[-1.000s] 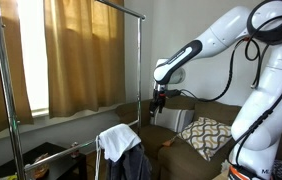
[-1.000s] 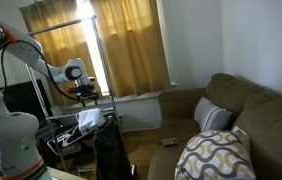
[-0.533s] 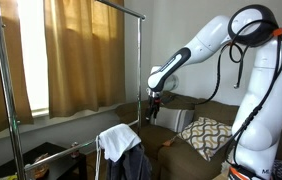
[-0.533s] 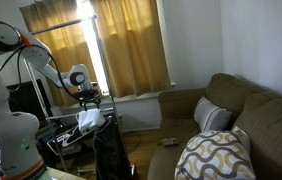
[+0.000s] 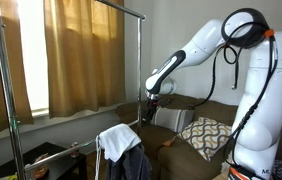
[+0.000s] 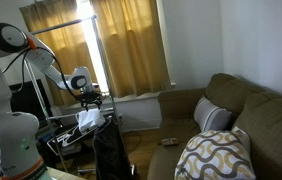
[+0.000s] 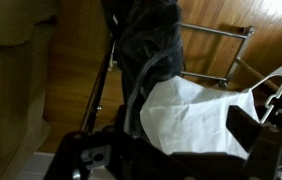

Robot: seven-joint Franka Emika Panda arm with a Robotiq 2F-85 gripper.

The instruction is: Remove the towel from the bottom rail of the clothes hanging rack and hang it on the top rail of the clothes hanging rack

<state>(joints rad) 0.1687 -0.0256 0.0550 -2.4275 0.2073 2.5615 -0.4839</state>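
The gripper moves down and outward onto the towel's top edge at the rack's low bar (image 5: 118, 129) (image 7: 194, 103) next.
A white towel (image 5: 114, 140) hangs over the low rail of the clothes rack, next to a dark garment (image 5: 134, 166). Both show in the other exterior view too, the towel (image 6: 89, 120) and the garment (image 6: 109, 152). The rack's top rail (image 5: 121, 10) runs high above them and is bare. My gripper (image 5: 151, 110) hovers above and just beside the towel, apart from it; it also shows in an exterior view (image 6: 89, 97). In the wrist view the towel (image 7: 196, 115) lies below my open, empty fingers (image 7: 176, 160), with the dark garment (image 7: 151, 35) beyond it.
A brown sofa (image 5: 196, 125) with a patterned pillow (image 5: 209, 133) stands behind the rack; the pillow also shows in an exterior view (image 6: 213, 152). Tan curtains (image 5: 81, 55) cover the window. The rack's upright pole (image 5: 140, 70) stands close to my arm. A white hanger (image 7: 276, 80) lies near the towel.
My arm has swung the gripper a little sideways and lower, closer to above the towel. The towel and the garment have not moved.
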